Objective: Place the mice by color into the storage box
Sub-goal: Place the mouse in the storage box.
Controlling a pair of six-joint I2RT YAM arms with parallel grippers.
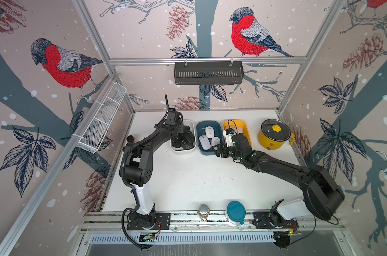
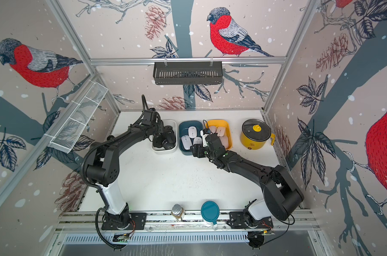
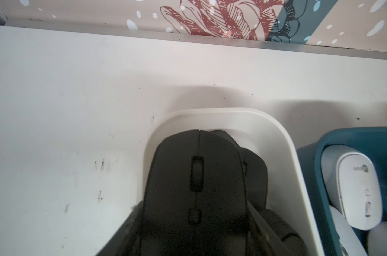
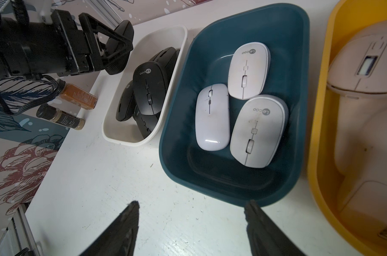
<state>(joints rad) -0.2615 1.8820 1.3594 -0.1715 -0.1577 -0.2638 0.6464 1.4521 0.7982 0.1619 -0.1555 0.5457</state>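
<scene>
The black mouse point(image 3: 197, 177) should next be lowered slightly by my left gripper onto the piled black mice point(image 3: 255, 174) in the white box and released, since that box holds its color.
My left gripper point(image 1: 181, 131) hangs over the white box point(image 1: 183, 151), shut on a black mouse point(image 3: 197, 177) that fills the left wrist view. More black mice point(image 4: 149, 88) lie piled in that box. Three white mice point(image 4: 212, 117) lie in the teal box point(image 1: 202, 126). Pale pink mice point(image 2: 220, 130) rest in the yellow box point(image 1: 243, 123), partly hidden by the right wrist. The right gripper point(image 4: 192, 202) hovers open and empty over bare table, just in front of the teal box's near rim point(image 4: 232, 195).
A yellow pot point(image 1: 273, 135) with a glass lid stands right of the boxes. Two spice bottles point(image 4: 77, 97) stand at the table's left edge. A small jar point(image 1: 203, 211) and a teal-lidded container point(image 1: 235, 210) sit on the front rail.
</scene>
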